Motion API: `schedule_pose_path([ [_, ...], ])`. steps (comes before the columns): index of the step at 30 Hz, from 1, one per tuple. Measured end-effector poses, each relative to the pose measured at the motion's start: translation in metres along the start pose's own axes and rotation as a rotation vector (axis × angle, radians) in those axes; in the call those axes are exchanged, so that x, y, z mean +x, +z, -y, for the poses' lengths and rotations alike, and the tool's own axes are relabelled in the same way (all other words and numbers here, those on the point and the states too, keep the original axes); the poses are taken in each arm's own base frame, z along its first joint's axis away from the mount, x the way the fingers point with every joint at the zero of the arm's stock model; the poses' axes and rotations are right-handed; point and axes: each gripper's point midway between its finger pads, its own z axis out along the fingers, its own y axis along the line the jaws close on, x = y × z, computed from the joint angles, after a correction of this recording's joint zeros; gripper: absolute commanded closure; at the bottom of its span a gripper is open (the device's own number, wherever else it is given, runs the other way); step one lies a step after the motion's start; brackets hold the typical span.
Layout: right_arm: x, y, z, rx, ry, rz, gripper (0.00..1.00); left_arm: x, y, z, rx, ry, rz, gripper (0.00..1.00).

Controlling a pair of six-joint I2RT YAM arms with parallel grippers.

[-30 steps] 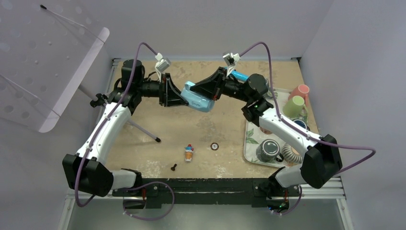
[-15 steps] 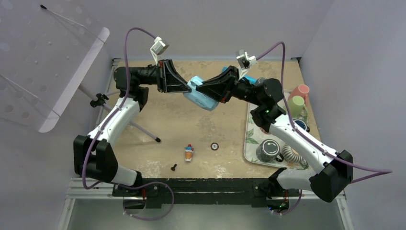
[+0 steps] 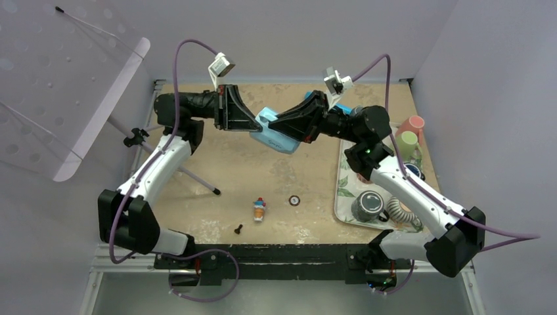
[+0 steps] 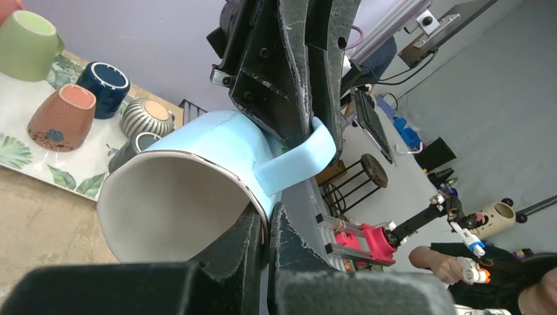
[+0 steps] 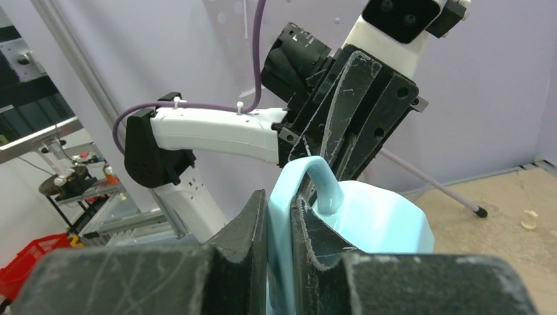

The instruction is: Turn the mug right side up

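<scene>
My left gripper will next tilt to point down, then lower the mug onto the table by the stand's leg.
A light blue mug (image 3: 276, 136) hangs in the air above the back of the table, tilted on its side with its mouth toward the left arm. My left gripper (image 3: 257, 126) is shut on the mug's rim (image 4: 253, 197), one finger inside the white interior and one outside. Coming from the right, my right gripper (image 3: 278, 124) is shut on the mug's handle (image 5: 278, 216). In the left wrist view the handle (image 4: 299, 161) runs up between the right gripper's fingers (image 4: 309, 72). The right wrist view shows the mug's body (image 5: 374, 220) beyond my fingers.
A leaf-patterned tray (image 3: 343, 190) on the right holds several mugs, among them a pink one (image 3: 412, 125), a green one (image 3: 403, 146) and a dark one (image 3: 369, 205). A small toy figure (image 3: 260, 209), a dark ring (image 3: 294, 201) and a black peg (image 3: 239, 229) lie near the front. A stand's leg (image 3: 197, 178) crosses the left side.
The left gripper's jaws closed onto the mug's rim. Both arms moved up with the mug between them; the right grip on the handle is unchanged.
</scene>
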Motion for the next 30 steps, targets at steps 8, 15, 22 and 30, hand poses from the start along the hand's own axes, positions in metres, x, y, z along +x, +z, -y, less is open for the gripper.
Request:
schedule_pose_path([
  [8,-0.011,0.001,0.028,0.172,-0.029,0.033,0.02,-0.008,0.01,0.002,-0.218,0.185,0.04,1.0],
  [15,-0.009,-0.031,0.088,0.558,-0.03,0.046,0.02,0.011,-0.035,-0.048,-0.697,0.397,-0.062,1.0],
  [22,-0.047,-0.178,0.196,1.29,0.007,0.13,0.1,0.064,-0.125,-0.184,-1.182,0.327,-0.442,1.0],
  [30,0.008,-0.404,0.288,1.852,0.404,0.219,0.13,0.123,-0.181,-0.27,-1.333,0.193,-0.755,1.0],
])
